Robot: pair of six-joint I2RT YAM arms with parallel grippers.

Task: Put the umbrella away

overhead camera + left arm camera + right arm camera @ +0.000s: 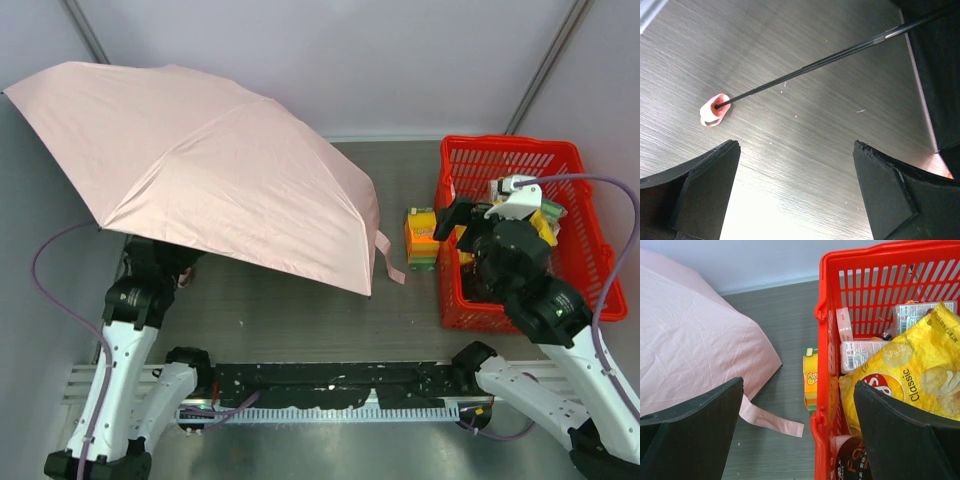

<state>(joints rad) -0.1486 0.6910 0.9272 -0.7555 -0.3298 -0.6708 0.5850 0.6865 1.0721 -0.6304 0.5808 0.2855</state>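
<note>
The umbrella's dark shaft lies outward of my left gripper, and the umbrella's canopy covers the shaft from above. I will move my left gripper outward and turn it sideways onto the shaft.
The umbrella stands open, its pale pink canopy covering the table's left half. Its narrow strap hangs down at the right edge. The handle is under the canopy. My left gripper is under the canopy and hidden in the top view. It is open and empty above the brushed metal surface. A dark shaft ending in the pink handle crosses ahead of it. My right gripper is open and empty above the left rim of the red basket. The canopy and strap lie to its left.
The red basket at the right holds a yellow chips bag, white packets and a dark can. A yellow, orange and green pack stands on the table against the basket's left side. A black rail runs along the near edge.
</note>
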